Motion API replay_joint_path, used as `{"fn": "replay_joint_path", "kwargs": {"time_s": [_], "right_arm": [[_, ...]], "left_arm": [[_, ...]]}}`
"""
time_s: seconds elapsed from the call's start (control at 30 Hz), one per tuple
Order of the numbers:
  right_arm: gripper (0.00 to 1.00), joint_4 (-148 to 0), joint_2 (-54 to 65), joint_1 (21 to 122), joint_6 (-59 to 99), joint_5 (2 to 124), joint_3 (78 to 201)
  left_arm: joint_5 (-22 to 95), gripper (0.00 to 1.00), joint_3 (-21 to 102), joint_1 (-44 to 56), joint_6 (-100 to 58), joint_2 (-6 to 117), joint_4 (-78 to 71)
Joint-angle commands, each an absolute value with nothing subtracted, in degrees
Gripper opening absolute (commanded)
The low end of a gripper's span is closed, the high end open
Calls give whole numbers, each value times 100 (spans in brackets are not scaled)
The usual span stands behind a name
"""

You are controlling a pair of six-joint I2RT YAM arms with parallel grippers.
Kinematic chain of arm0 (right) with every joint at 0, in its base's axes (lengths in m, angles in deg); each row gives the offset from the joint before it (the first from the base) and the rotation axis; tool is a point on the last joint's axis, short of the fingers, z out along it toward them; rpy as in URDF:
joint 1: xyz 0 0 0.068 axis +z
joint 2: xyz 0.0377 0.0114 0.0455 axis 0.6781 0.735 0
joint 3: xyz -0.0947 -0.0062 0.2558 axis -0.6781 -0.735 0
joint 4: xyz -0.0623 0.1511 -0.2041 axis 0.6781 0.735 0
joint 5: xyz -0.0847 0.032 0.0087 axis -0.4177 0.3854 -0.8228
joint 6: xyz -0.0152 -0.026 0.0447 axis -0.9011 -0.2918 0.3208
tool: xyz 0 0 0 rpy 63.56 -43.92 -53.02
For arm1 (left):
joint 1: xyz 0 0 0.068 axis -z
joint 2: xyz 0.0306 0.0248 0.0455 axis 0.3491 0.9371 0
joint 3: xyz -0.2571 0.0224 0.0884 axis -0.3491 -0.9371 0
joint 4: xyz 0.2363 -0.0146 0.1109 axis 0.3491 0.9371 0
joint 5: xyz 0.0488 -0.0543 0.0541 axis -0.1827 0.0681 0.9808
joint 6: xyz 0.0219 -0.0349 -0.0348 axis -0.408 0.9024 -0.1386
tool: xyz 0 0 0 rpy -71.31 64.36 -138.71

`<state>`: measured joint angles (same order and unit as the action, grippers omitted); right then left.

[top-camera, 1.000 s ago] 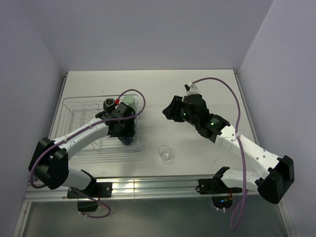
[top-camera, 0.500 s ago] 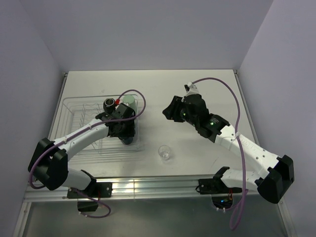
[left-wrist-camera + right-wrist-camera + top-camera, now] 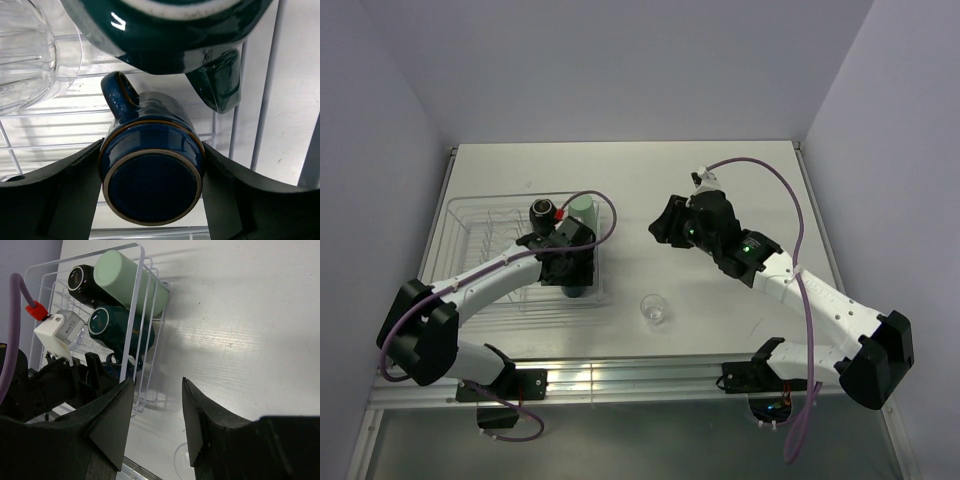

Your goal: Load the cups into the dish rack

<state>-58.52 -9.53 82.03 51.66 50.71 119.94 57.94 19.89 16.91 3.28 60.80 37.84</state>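
The clear tumbler (image 3: 647, 316) stands below and back of my right gripper, alone outside the rack (image 3: 470, 225). My right gripper will next lower and draw back onto the tumbler's near rim.
The white dish rack (image 3: 470, 225) lies at the left. My left gripper (image 3: 574, 276) is shut on the navy mug (image 3: 152, 172), which is held bottom-toward-camera over the rack's near right corner, with a finger on each side. Beside it in the rack lie the dark green mug (image 3: 175, 35), a clear tumbler (image 3: 35, 50), the black mug (image 3: 541, 211) and the mint green tumbler (image 3: 585, 210). The other clear tumbler (image 3: 654, 308) stands upright on the table. My right gripper (image 3: 665, 222) is open and empty, above the table to the right of the rack.
The rack's right wall (image 3: 131, 315) stands between the two grippers. In the right wrist view the left arm's camera housing (image 3: 55, 332) and purple cable (image 3: 20, 300) hang over the rack. Purple walls enclose the table on three sides.
My left gripper has shifted slightly toward the near edge with the navy mug in it. The right arm has barely moved.
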Motion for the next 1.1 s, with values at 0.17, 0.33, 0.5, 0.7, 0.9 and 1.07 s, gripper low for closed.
{"fn": "replay_joint_path", "kwargs": {"time_s": [0.17,0.33,0.5,0.7,0.9,1.07], "right_arm": [[51,-5845,-957,8189,5084,4992,12007],[51,-5792,-930,8189,5093,4957,12043],[51,-5687,-930,8198,5084,4896,12113],[51,-5397,-965,8286,5041,4747,12288],[51,-4870,-1167,8697,5058,4448,12394],[51,-4281,-1273,9717,5268,3807,12333]], "left_arm": [[5778,88,2033,1745,434,5832,3926],[5761,89,2147,1745,398,5603,3970],[5690,89,2287,1745,381,5419,4066],[5602,89,2603,1745,354,5023,4260],[5523,90,3034,1745,354,4487,4453],[5672,92,3500,1745,354,4092,4559]]}}
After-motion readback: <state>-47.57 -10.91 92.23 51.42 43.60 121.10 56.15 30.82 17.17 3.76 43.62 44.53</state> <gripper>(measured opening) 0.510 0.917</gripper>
